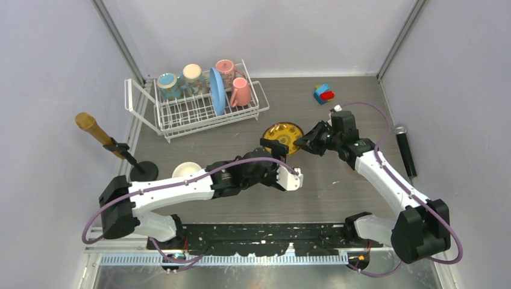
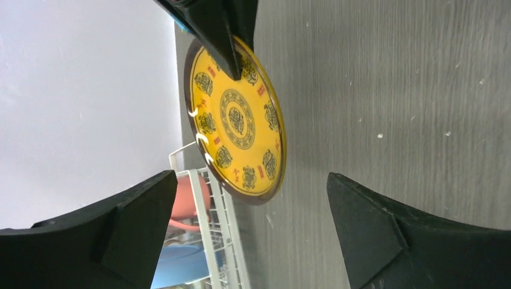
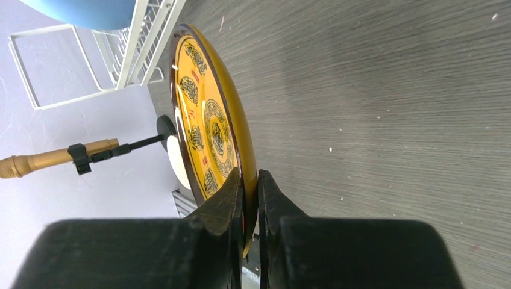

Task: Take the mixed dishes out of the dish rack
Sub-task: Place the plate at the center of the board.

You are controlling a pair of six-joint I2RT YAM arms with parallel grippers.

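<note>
My right gripper should next carry the yellow plate back and toward the black microphone, then lower it beside that microphone, because the plate is already clear of the rack.
The white wire dish rack [image 1: 181, 114] stands at the back left. It holds a teal mug [image 1: 167, 84], a cream mug [image 1: 193, 75], an upright light-blue plate [image 1: 217, 90] and two pink mugs [image 1: 226, 68] [image 1: 241, 92]. My right gripper [image 1: 306, 143] [image 3: 250, 180] is shut on the rim of the small yellow patterned plate [image 1: 283, 137] [image 3: 208, 126] and holds it tilted, low over the table. My left gripper [image 1: 274, 147] [image 2: 247, 180] is open and empty, facing that plate [image 2: 238, 120] without touching it. A small cream bowl [image 1: 187, 170] sits on the table by the left arm.
Colourful toy blocks [image 1: 324, 93] lie at the back right. A wooden recorder on a stand [image 1: 99, 135] is at the left. A black microphone [image 1: 405, 150] lies along the right wall. The rack's side flap [image 1: 135, 96] sticks out to the left.
</note>
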